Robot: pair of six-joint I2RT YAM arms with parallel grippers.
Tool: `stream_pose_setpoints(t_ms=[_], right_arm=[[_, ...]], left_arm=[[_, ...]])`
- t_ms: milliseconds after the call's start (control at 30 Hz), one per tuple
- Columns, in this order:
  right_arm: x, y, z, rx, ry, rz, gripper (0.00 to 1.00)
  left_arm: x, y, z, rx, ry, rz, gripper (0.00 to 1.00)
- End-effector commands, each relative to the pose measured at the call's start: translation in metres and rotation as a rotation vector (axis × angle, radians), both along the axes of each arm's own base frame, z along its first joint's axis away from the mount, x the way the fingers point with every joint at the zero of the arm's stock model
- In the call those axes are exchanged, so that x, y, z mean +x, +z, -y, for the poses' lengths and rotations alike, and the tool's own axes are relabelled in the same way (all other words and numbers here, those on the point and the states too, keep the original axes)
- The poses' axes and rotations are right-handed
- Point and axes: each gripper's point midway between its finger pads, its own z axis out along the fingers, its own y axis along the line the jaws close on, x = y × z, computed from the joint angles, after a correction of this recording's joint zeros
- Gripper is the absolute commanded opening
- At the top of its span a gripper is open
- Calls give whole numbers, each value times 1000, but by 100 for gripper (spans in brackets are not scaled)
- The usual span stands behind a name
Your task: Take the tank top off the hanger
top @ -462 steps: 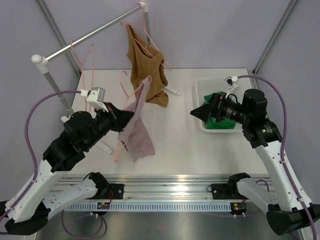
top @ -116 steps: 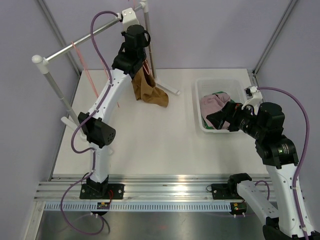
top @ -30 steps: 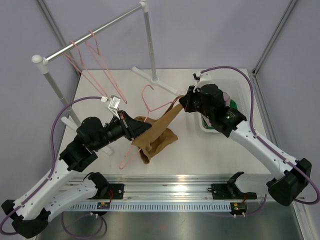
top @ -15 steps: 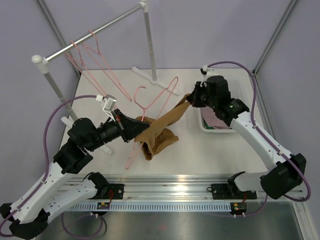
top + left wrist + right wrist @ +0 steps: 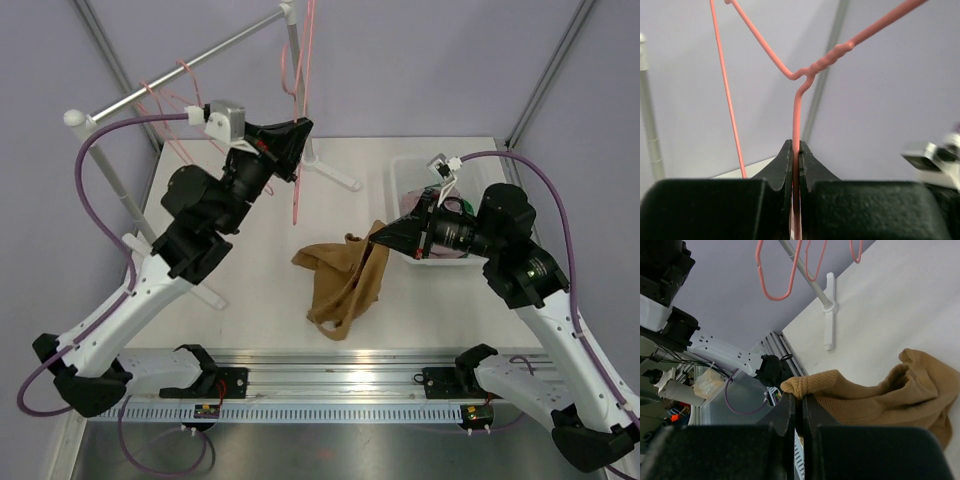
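The hanger is bare, so my left gripper will next move down and across, to its left in the top view, to the rack's bar and release it.
The brown ribbed tank top [image 5: 345, 280] is off the hanger and lies crumpled on the table, one strap lifted. My right gripper [image 5: 378, 236] is shut on that strap; in the right wrist view the jaws [image 5: 800, 399] pinch a rolled edge of the tank top [image 5: 885, 395]. The pink wire hanger [image 5: 297, 190] hangs bare, up by the rack's post. My left gripper [image 5: 302, 127] is raised high and shut on it; the left wrist view shows the hanger's neck [image 5: 797, 115] clamped between the fingers [image 5: 785, 160].
A metal rack rail [image 5: 170, 75] crosses the back left with other pink hangers [image 5: 165, 95] on it, and its post [image 5: 293, 60] and white foot [image 5: 335, 178] stand at mid back. A white bin [image 5: 403, 172] holding clothes sits behind the right gripper.
The left gripper has swung the hanger up towards the rack, free of the tank top. The right gripper has moved towards the front, and the tank top now rests on the table.
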Motion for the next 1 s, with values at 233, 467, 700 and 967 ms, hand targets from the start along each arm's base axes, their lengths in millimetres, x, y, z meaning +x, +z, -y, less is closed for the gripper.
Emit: stream_pose_setpoints(t_ms=[233, 467, 700, 967], right_arm=[[37, -85, -5, -216, -166, -147, 61], [65, -109, -4, -272, -341, -185, 100], [55, -95, 4, -241, -353, -164, 100], [47, -92, 2, -235, -315, -170, 99]], left_arm=[[34, -23, -36, -55, 386, -279, 0], [75, -63, -21, 24, 464, -456, 0], [115, -70, -50, -60, 580, -630, 0], [160, -63, -86, -205, 683, -665, 0]])
